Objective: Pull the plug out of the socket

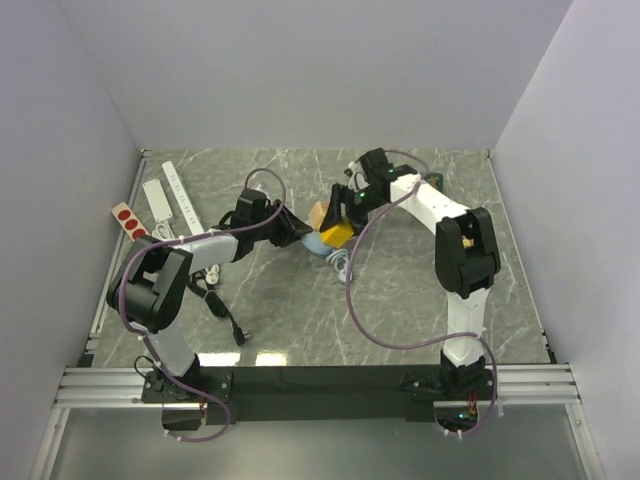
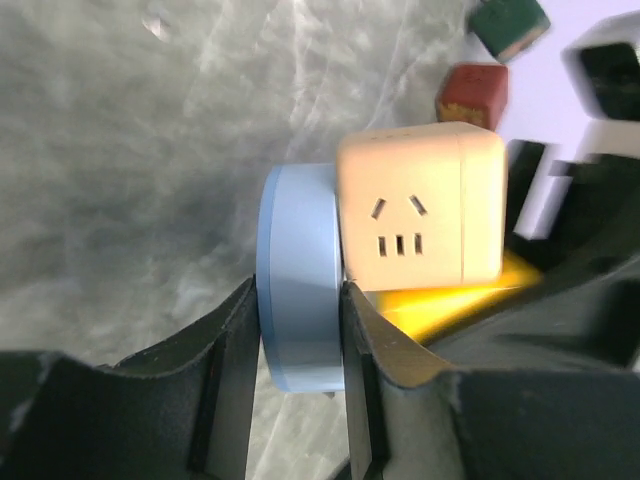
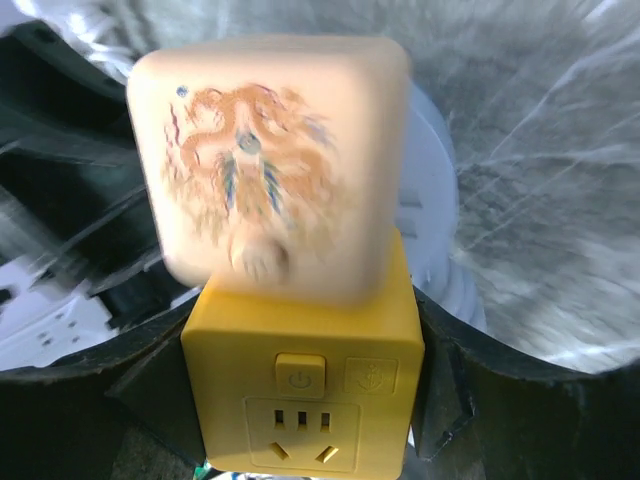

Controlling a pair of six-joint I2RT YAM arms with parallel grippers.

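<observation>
My right gripper should next lower the yellow cube to its right in the top view and let go of it on the bare tabletop below, next to the green cube.
A pale blue flat plug body (image 2: pixel 298 270) is joined to a peach cube socket (image 2: pixel 420 205), which sits against a yellow cube socket (image 3: pixel 305 390). The cluster hangs above the table centre (image 1: pixel 328 230). My left gripper (image 2: pixel 298 310) is shut on the blue plug, one finger on each flat face. My right gripper (image 3: pixel 305 400) is shut on the yellow cube, fingers on its two sides, with its button and socket face towards the camera. The peach cube (image 3: pixel 270 165) stands on top of the yellow one, and the blue plug (image 3: pixel 432 200) shows behind it.
White power strips (image 1: pixel 157 200) and a red one (image 1: pixel 127 218) lie at the far left edge. A black cable with a plug (image 1: pixel 225 315) lies near the left arm. A white cable coil (image 1: pixel 342 265) lies under the cluster. Small red (image 2: pixel 472 93) and green (image 2: pixel 510 25) cubes lie beyond.
</observation>
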